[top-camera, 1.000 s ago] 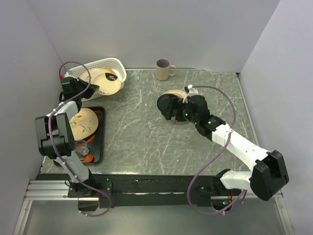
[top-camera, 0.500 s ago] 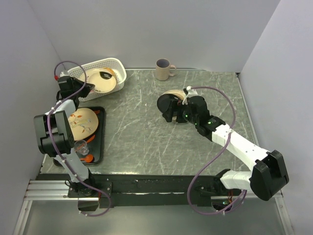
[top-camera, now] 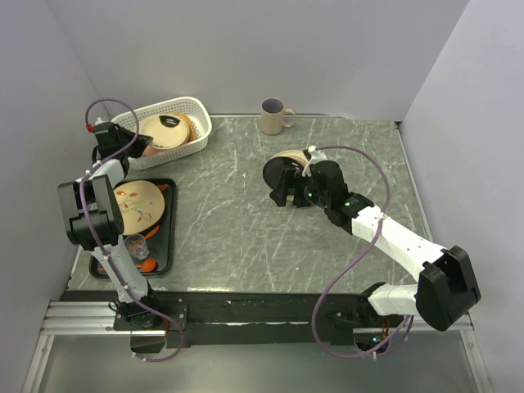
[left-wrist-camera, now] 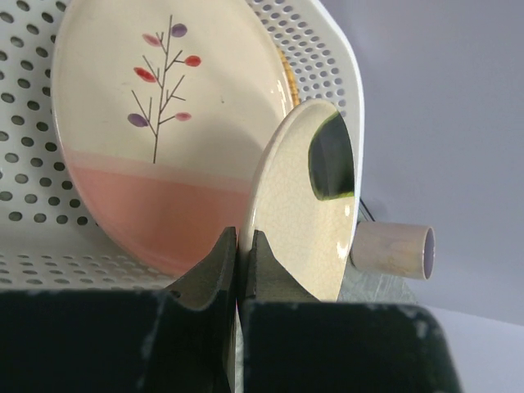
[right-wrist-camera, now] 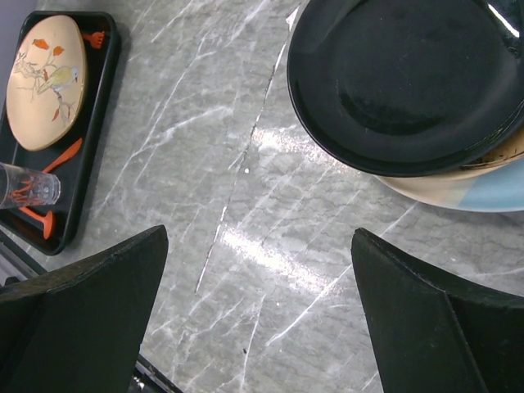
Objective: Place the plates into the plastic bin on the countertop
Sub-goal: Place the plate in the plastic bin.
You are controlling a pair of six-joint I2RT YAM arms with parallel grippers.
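Note:
My left gripper shifts toward the bin's left end (top-camera: 134, 128) (left-wrist-camera: 31, 147) next, since the cream plate overlaps the bin's rim, and then releases the cream plate.
My left gripper (left-wrist-camera: 237, 254) is shut on the rim of a cream plate (left-wrist-camera: 303, 205) with a dark green patch, held tilted, face up, inside the white perforated plastic bin (left-wrist-camera: 327, 41). A half-pink plate with a twig (left-wrist-camera: 155, 123) leans in the bin behind it. From above, the left gripper (top-camera: 135, 147) sits at the bin (top-camera: 196, 115) front-left rim. My right gripper (right-wrist-camera: 262, 311) is open over bare countertop (right-wrist-camera: 246, 229), just short of a stack topped by a black plate (right-wrist-camera: 409, 82), with a pale blue plate (right-wrist-camera: 499, 192) under it. The stack (top-camera: 288, 155) lies mid-counter by the right gripper (top-camera: 286, 192).
A flat black tray (top-camera: 168, 237) at the left holds a tan-orange plate (top-camera: 139, 205), a clear glass (top-camera: 135, 243) and orange cutlery. A beige mug (top-camera: 274, 116) stands at the back of the countertop. White walls close in the left, back and right sides.
The left gripper has moved back and left, carrying the cream plate deeper into the bin. The right arm has barely shifted.

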